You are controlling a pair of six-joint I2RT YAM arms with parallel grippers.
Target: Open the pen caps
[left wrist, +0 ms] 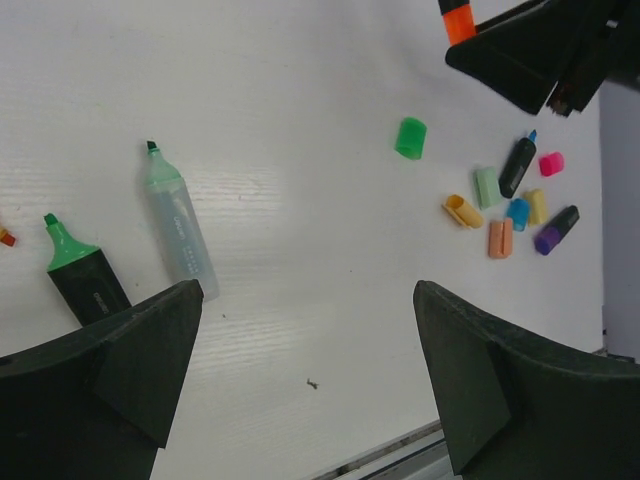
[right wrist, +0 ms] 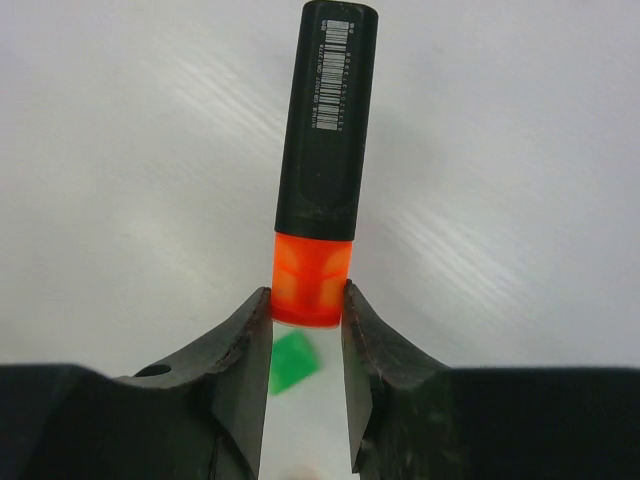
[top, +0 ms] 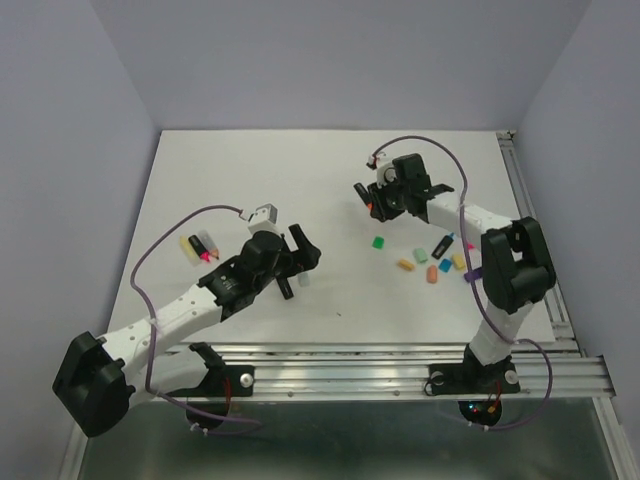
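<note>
My right gripper should keep hold of its orange cap (right wrist: pixel 311 285) next while my left gripper pulls the marker out, because the marker is still in the cap and it's too early to release the cap by the loose caps.
My right gripper (right wrist: pixel 308 305) is shut on the orange cap (right wrist: pixel 311 285) of a black-barrelled highlighter (right wrist: pixel 325 120) and holds it above the table, at the back right in the top view (top: pixel 372 200). The barrel points away from the fingers. A loose green cap (left wrist: pixel 410 138) lies on the table below it. Several loose caps, orange (left wrist: pixel 461 210), pastel green (left wrist: pixel 487 187), blue (left wrist: pixel 517 213) and pink (left wrist: pixel 551 163), lie in a cluster (top: pixel 432 265). A purple-capped highlighter (left wrist: pixel 556 230) lies among them. My left gripper (left wrist: pixel 305 300) is open and empty over bare table.
An uncapped pastel green highlighter (left wrist: pixel 178 225) and an uncapped green one with a black barrel (left wrist: pixel 80 275) lie beside my left fingers. More uncapped highlighters lie at the left (top: pixel 200 248). An uncapped blue-tipped one (left wrist: pixel 517 167) lies in the cap cluster. A metal rail (top: pixel 400 350) runs along the table's near edge.
</note>
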